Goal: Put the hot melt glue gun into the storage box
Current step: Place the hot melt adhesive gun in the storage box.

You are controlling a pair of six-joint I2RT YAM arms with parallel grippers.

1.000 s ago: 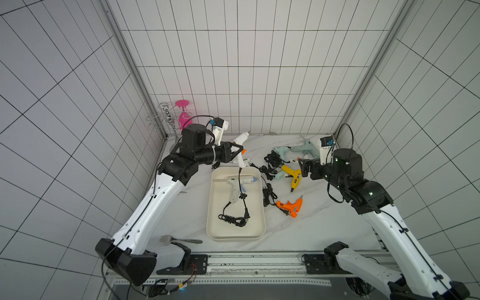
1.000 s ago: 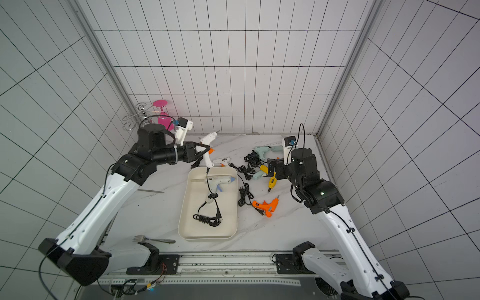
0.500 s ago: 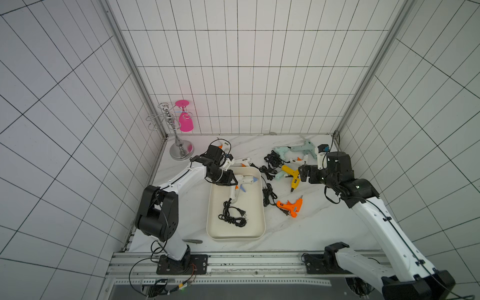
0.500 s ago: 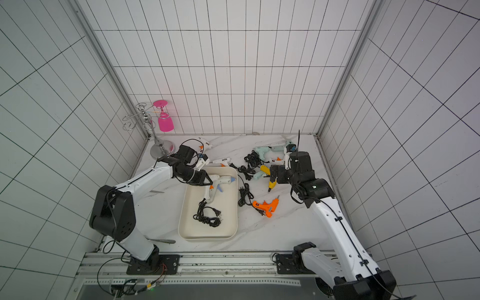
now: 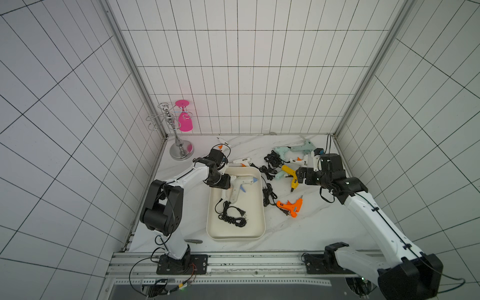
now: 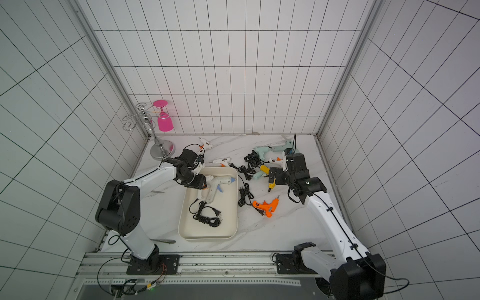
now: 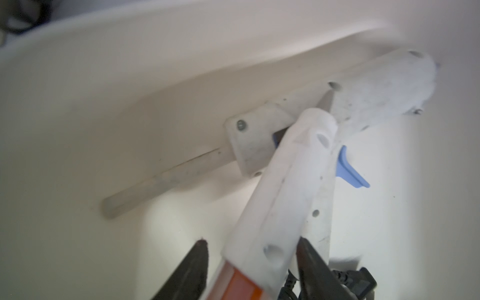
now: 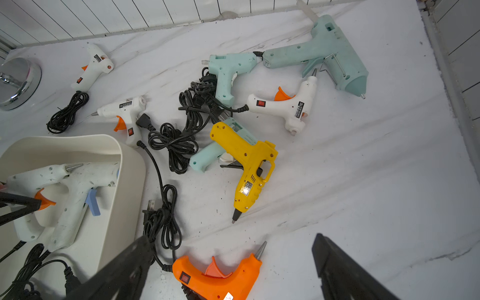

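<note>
My right gripper goes outward and down next, onto the rear end of the white gun (image 8: 294, 124) beside the teal guns, as that end lies below and outward of it.
The cream-white storage box (image 5: 235, 235) (image 6: 207, 237) lies mid-table. Inside it rests a large white glue gun with a blue trigger (image 5: 242, 180) (image 7: 376, 88). A smaller white hot melt glue gun with an orange trigger (image 7: 285, 187) (image 8: 33, 179) lies across it. My left gripper (image 5: 228, 185) (image 7: 251, 241) is down in the box's far end, open, its fingers either side of the small gun's handle. One finger stands clear of it. My right gripper (image 5: 300, 179) (image 8: 232, 240) hovers wide open beside a yellow gun (image 5: 292, 176), above an orange gun (image 8: 215, 275).
Several more glue guns, teal (image 5: 298, 149) and white (image 5: 241, 161), lie with tangled black cords (image 5: 270, 166) behind and right of the box. A coiled cord (image 5: 231, 215) lies inside it. A chrome rack (image 5: 179, 145) holding a pink glass (image 5: 185, 122) stands back left.
My left arm has come down from high above the table into the box with the small white gun, and its jaws have spread apart. The right arm has sunk lower, still open.
</note>
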